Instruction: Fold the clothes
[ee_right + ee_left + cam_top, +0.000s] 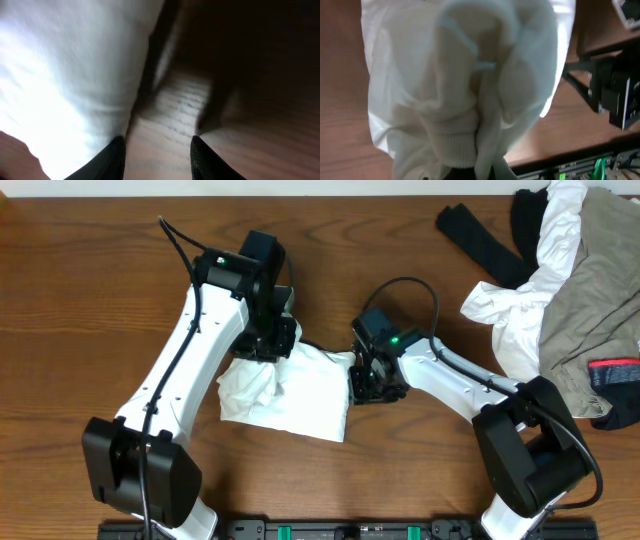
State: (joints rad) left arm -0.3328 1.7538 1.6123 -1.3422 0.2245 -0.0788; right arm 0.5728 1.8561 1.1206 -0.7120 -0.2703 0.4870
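Observation:
The robot will move its left gripper toward the right in the overhead view, over the shirt's flat part (318, 388), and let go of the fabric, as that part of the shirt lies spread beside the gripper.
A white shirt (300, 395) lies bunched and partly folded on the wooden table (80, 300), in the middle. My left gripper (268, 345) sits at the shirt's upper left corner, shut on the fabric. In the left wrist view the shirt (460, 75) fills the middle, with table showing on both sides, its ribbed cuff (460, 147) hangs low, and the fingers are hidden under the cloth. My right gripper (360, 380) is low at the shirt's right edge. It stands open (157, 160) with bare wood between its dark fingers (112, 160), and the white shirt (65, 75) lies just to its left.
More clothes are piled at the back right corner: a white garment (535, 295), black pieces (485, 240), a grey-khaki one (600, 270) and a navy one with a red band (612, 368). A dark rail (330, 530) runs along the table's front edge.

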